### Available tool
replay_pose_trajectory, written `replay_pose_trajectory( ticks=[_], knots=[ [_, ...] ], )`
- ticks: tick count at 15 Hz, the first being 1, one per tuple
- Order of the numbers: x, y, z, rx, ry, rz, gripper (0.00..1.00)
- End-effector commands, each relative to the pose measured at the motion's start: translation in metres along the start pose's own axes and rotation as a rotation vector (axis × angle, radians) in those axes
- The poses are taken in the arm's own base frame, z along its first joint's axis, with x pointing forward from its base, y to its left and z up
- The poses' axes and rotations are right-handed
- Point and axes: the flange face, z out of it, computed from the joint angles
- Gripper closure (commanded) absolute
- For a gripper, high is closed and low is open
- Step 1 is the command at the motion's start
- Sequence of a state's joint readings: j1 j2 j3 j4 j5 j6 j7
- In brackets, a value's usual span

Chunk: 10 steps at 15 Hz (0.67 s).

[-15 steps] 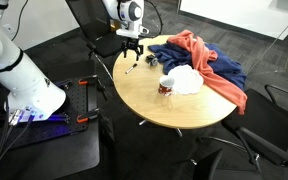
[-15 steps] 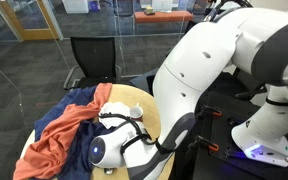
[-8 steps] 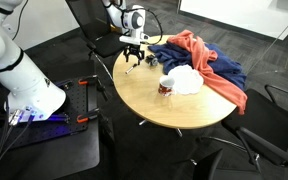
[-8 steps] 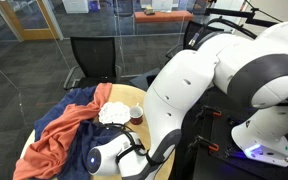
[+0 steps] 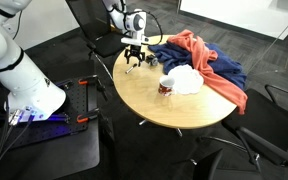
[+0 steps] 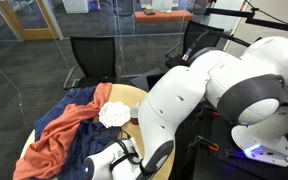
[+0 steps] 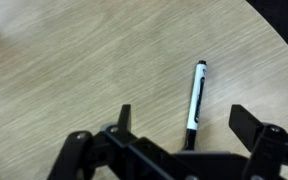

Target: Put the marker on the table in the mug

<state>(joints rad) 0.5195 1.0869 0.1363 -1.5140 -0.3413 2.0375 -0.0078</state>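
Note:
I will move my gripper gently to the right in the wrist view and down around the marker's near end (image 7: 191,136), which is off-centre between my open fingers, then close.
The marker (image 7: 195,100) is a thin white pen with black ends. It lies on the light wood table (image 7: 74,70), between my two fingers and a little ahead of them. My gripper (image 7: 184,122) is open and empty, low over the marker. In an exterior view the gripper (image 5: 134,62) hangs over the far left edge of the round table (image 5: 174,118), and the marker is visible just below it. The dark red mug (image 5: 166,87) stands near the table's middle, against a white cloth (image 5: 187,80). In the wrist view, the red blur at the left edge is the mug.
An orange cloth (image 5: 199,50) and a blue cloth (image 5: 224,72) lie heaped on the far right part of the table. They also show in an exterior view (image 6: 59,135). Black office chairs (image 6: 89,60) stand around the table. My arm (image 6: 214,110) fills the foreground.
My gripper has come down toward the table over the marker, still open. The marker, mug and cloths have not moved.

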Motion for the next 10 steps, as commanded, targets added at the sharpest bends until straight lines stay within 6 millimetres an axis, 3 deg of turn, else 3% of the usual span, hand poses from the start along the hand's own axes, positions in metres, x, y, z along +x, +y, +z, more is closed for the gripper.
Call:
replay_pose_trajectory(
  ticks=[1,10],
  knots=[
    [0.012,-0.004,0.002,-0.02,-0.056,0.021,0.0],
    [0.03,-0.015,0.012,-0.026,-0.064,0.002,0.0]
  ],
)
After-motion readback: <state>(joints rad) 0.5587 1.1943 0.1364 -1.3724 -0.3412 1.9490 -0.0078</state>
